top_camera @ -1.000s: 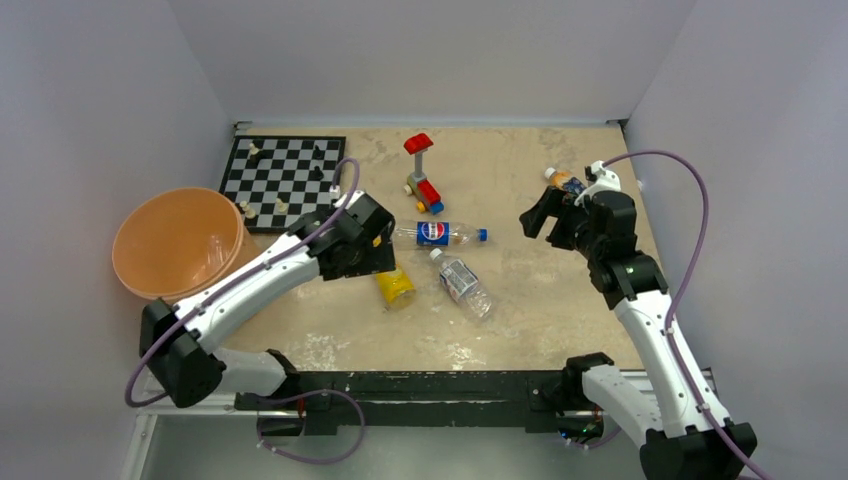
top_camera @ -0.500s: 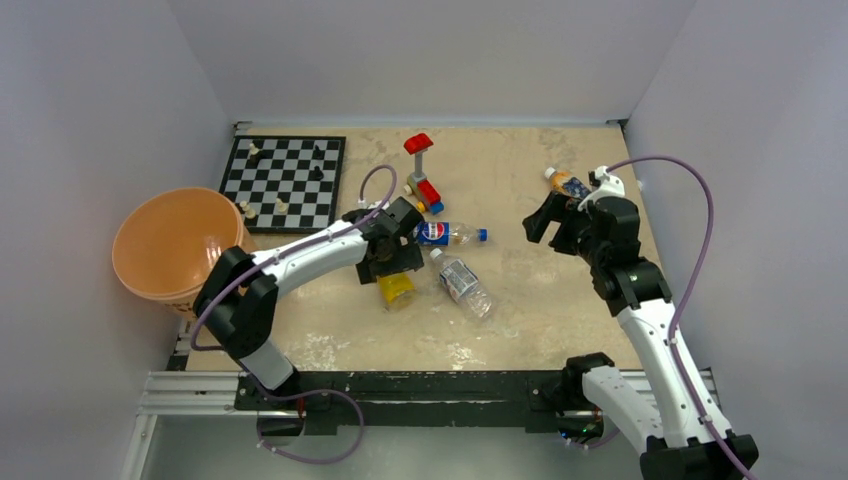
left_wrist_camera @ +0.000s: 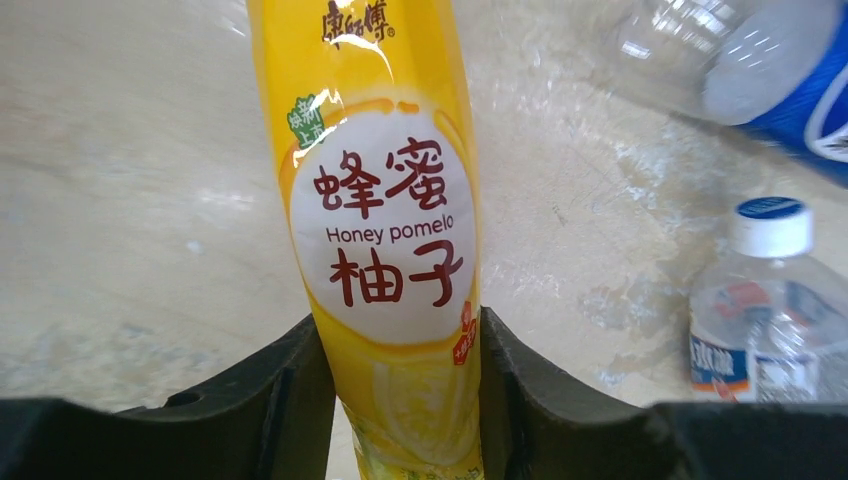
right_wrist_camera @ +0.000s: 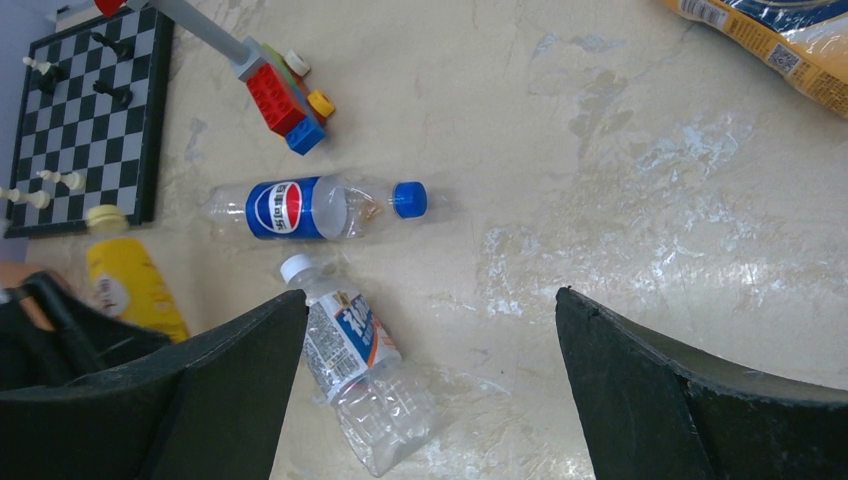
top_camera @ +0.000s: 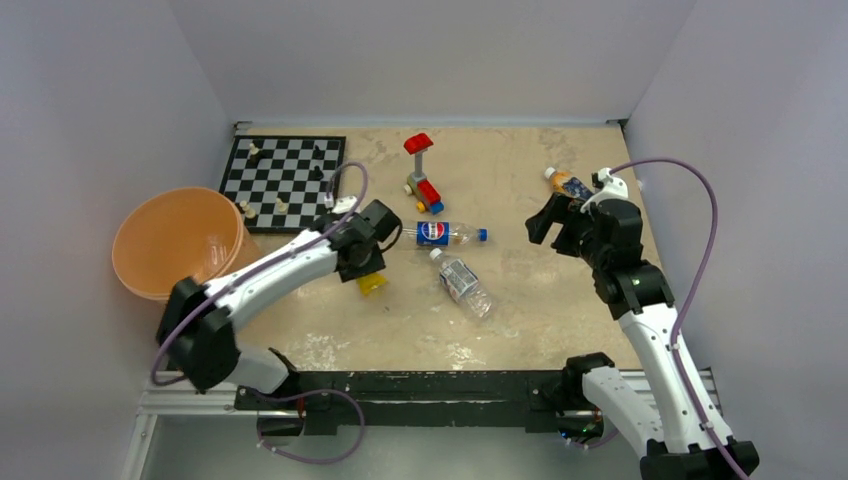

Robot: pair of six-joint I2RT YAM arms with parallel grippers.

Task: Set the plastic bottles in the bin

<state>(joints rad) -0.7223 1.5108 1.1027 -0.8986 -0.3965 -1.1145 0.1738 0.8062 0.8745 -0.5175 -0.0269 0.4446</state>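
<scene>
The fingers of my left gripper already hold the yellow bottle, so I will lift that gripper and swing it to the left in the top view, over the peach-orange bin.
My left gripper is shut on the yellow bottle, both fingers pressed against its lower body. A blue-labelled bottle with a blue cap and a transparent white-capped bottle lie on the table just to its right. The orange-brown bottle lies at the far right. Close beside it my right gripper hangs open and holds nothing. The peach-orange bin stands at the left edge.
A chessboard with a few pieces lies at the back left, behind the bin. The red-blue-yellow toy brick figure stands at the back middle. White walls close off three sides of the table.
My left arm reached out to the yellow bottle, closed its open jaws on it and drew back a little to the left with it. The right arm barely moved.
</scene>
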